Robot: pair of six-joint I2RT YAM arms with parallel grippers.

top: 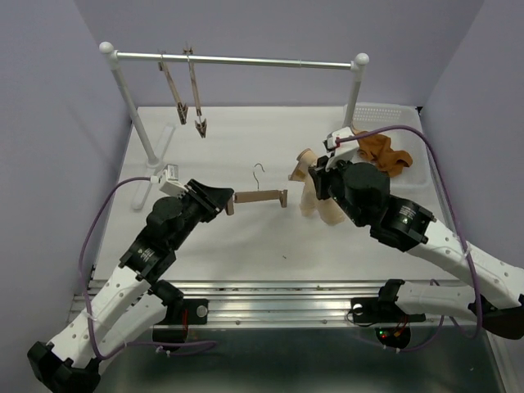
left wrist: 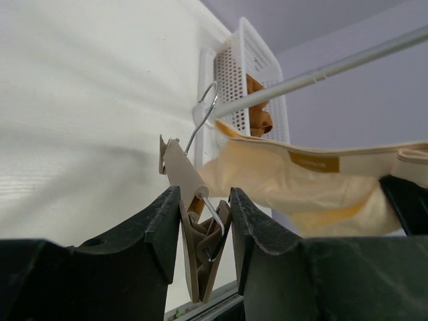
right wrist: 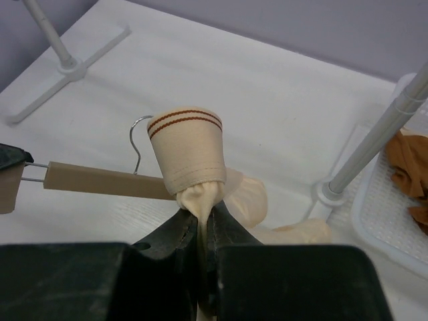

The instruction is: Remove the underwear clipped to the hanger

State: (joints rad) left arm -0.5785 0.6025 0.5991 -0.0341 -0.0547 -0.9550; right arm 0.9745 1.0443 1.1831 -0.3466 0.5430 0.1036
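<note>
The white basket (top: 393, 147) is outward of the robot's right gripper, to its right in the top view, and already holds cloth. The right gripper should next carry the underwear (top: 315, 205) out over it and release.
The hanger (top: 260, 196), a light-brown wooden bar with a wire hook, is held level above the table. My left gripper (top: 224, 203) is shut on its left end clip (left wrist: 200, 244), with one finger on each side. My right gripper (top: 314, 183) is shut on the pale beige underwear (right wrist: 187, 144), pinching bunched fabric just below the striped waistband. The rest of the underwear (top: 315, 205) hangs down beside the gripper. In the top view a narrow gap seems to show between the hanger's right clip (top: 284, 197) and the fabric. In the right wrist view that end is hidden behind the fabric.
A clothes rail (top: 237, 59) stands at the back with two bare clip hangers (top: 187, 98) on it. Its feet (top: 160, 160) rest on the table. A white basket (top: 401, 135) at the back right holds an orange-brown cloth (top: 385, 151).
</note>
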